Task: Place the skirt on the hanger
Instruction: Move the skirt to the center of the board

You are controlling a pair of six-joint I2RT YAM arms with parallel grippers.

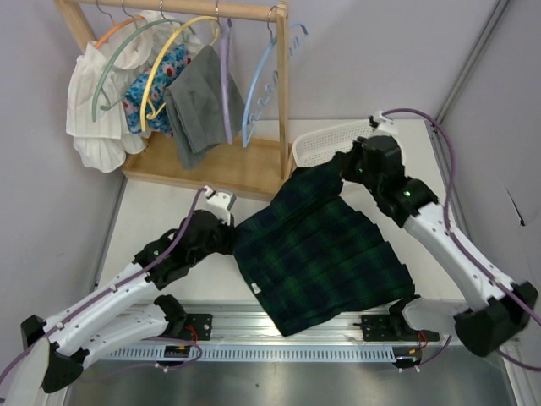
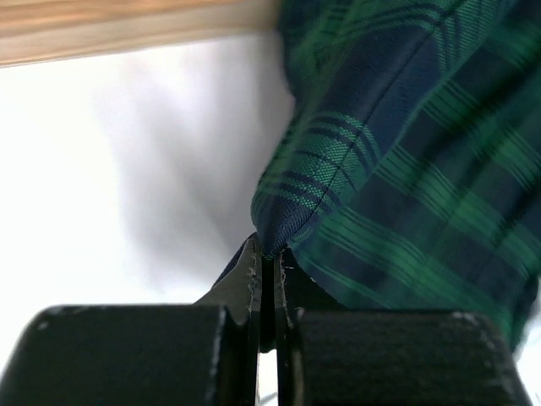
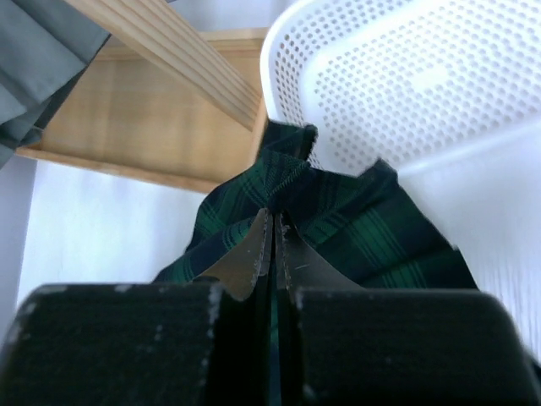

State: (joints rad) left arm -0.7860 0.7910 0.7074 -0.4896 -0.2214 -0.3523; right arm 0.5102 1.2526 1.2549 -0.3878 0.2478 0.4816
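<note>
Next, my left gripper draws the skirt's waist corner back and down onto the tabletop by the front bar (image 1: 248, 288), since the skirt's far end crowds the rack's base and basket.
A dark green and navy plaid skirt (image 1: 325, 254) lies spread across the middle of the table, its hem over the front rail. My left gripper (image 1: 230, 230) is shut on the skirt's left waist corner (image 2: 283, 216). At the skirt's far corner (image 3: 287, 182), beside the rack's post, my right gripper (image 1: 345, 169) is likewise shut on the cloth. An empty light blue hanger (image 1: 264, 85) hangs at the right end of the wooden rack's rail (image 1: 182, 8); a purple hanger (image 1: 225, 76) hangs beside it.
The wooden rack's base (image 1: 207, 165) stands at the back left, carrying a grey garment (image 1: 196, 101), a floral one (image 1: 161, 80) and a white one (image 1: 101, 110) on hangers. A white perforated basket (image 1: 334, 139) sits behind the skirt; its rim (image 3: 279, 51) is just past my right gripper.
</note>
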